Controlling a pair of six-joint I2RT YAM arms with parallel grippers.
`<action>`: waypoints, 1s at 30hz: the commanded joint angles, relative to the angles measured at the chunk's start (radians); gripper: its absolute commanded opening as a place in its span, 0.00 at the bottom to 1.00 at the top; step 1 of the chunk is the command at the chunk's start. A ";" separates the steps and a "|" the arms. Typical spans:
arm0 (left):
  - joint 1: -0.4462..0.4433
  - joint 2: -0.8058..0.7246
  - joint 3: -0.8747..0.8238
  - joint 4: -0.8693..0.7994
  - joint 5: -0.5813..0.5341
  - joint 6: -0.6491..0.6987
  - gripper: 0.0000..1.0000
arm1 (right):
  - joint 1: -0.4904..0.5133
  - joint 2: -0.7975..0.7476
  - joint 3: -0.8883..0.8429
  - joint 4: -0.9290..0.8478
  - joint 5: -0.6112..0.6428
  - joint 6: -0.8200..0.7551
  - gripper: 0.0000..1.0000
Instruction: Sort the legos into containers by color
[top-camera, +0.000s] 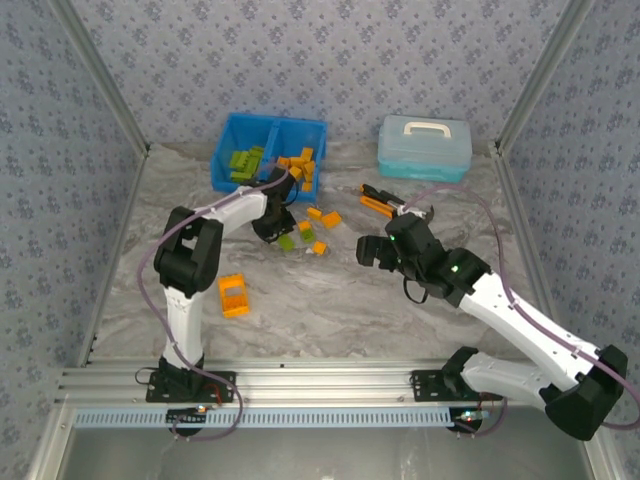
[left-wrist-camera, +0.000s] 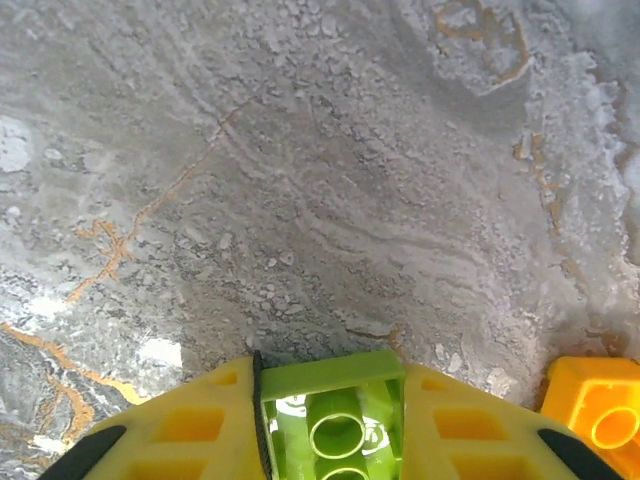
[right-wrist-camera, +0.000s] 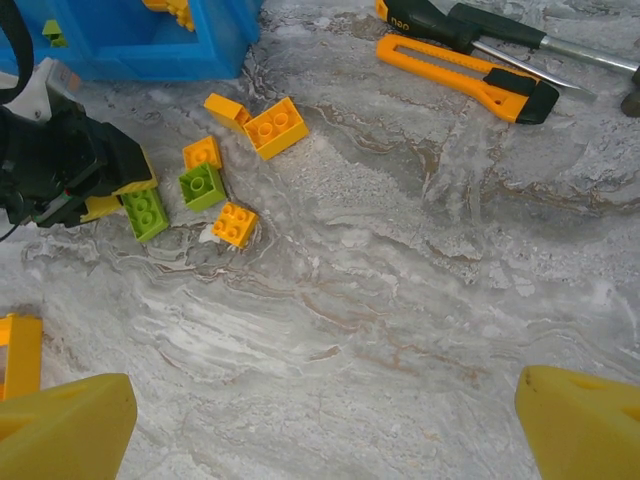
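Note:
I need to lift my left gripper up and outward next, over the bin section holding green legos, to release the lego there, because that section lies outward.
A lime green lego sits pinched between my left gripper's yellow fingers, low over the marble table; the right wrist view shows this green lego sticking out of the left gripper. An orange lego lies just to its right. More loose legos lie nearby: a green one and orange ones. The blue bin holds green legos on the left and orange ones on the right. My right gripper hangs open over bare table.
A larger orange block lies alone near the left arm. Orange-and-black hand tools lie at the back right, beside a pale blue lidded case. Walls enclose the table on three sides.

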 joint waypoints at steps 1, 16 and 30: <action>-0.014 -0.091 -0.043 -0.028 0.022 0.017 0.24 | 0.013 -0.032 -0.011 -0.043 0.027 0.034 1.00; 0.130 -0.206 0.275 -0.007 -0.410 0.242 0.23 | 0.033 -0.048 -0.011 -0.043 0.051 0.060 1.00; 0.261 0.464 1.151 -0.015 -0.393 0.397 0.33 | 0.036 -0.002 0.015 -0.061 0.068 0.055 1.00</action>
